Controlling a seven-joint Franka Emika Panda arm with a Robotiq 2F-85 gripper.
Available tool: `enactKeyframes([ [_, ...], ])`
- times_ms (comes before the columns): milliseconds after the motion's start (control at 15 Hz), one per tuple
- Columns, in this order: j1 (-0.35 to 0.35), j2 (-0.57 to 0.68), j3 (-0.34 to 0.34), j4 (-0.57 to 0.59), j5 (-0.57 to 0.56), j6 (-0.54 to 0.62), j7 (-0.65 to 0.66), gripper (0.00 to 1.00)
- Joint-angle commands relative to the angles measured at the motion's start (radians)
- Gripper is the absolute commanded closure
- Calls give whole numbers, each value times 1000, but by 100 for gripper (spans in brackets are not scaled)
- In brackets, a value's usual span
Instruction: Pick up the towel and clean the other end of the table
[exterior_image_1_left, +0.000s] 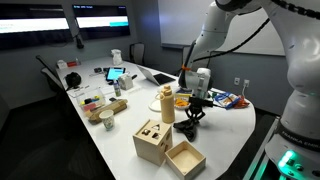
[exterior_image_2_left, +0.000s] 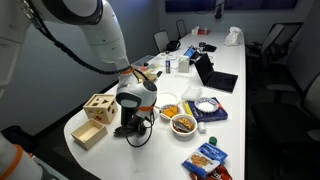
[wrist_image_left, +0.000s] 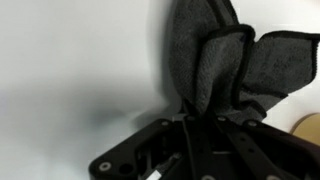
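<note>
My gripper has the towel (exterior_image_1_left: 190, 127) hanging at the tabletop, so it will stay low and move toward the wooden boxes next, then open.
The dark grey towel (wrist_image_left: 215, 60) hangs bunched from my gripper (wrist_image_left: 205, 118), whose fingers are shut on its folds. In both exterior views the gripper (exterior_image_1_left: 192, 115) (exterior_image_2_left: 135, 122) hovers low over the white table (exterior_image_1_left: 120, 135) (exterior_image_2_left: 240, 70) with the towel (exterior_image_1_left: 190, 127) (exterior_image_2_left: 138, 132) touching or just above the tabletop. It sits near the table's rounded end, between the wooden boxes and the food bowls.
A wooden shape-sorter box (exterior_image_1_left: 152, 140) (exterior_image_2_left: 97, 105) and an open wooden box (exterior_image_1_left: 186, 158) (exterior_image_2_left: 88, 134) stand close by. Bowls of food (exterior_image_2_left: 183, 124), a snack bag (exterior_image_2_left: 207, 158), a tan bottle (exterior_image_1_left: 167, 104), a cup, a laptop and a tablet crowd the table. Chairs stand around it.
</note>
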Motion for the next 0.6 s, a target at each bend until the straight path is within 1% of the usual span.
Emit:
enactKeyframes([
  [0,-11,-39,71,-37,47,43,-84,98],
  [333,-17,-25,124,-25,52,51,-114,98],
  [400,-21,-28,132,-29,60,57,-122,66],
  [467,-25,-29,139,-30,68,63,-131,65],
  [533,-32,-35,148,-34,80,67,-147,59],
])
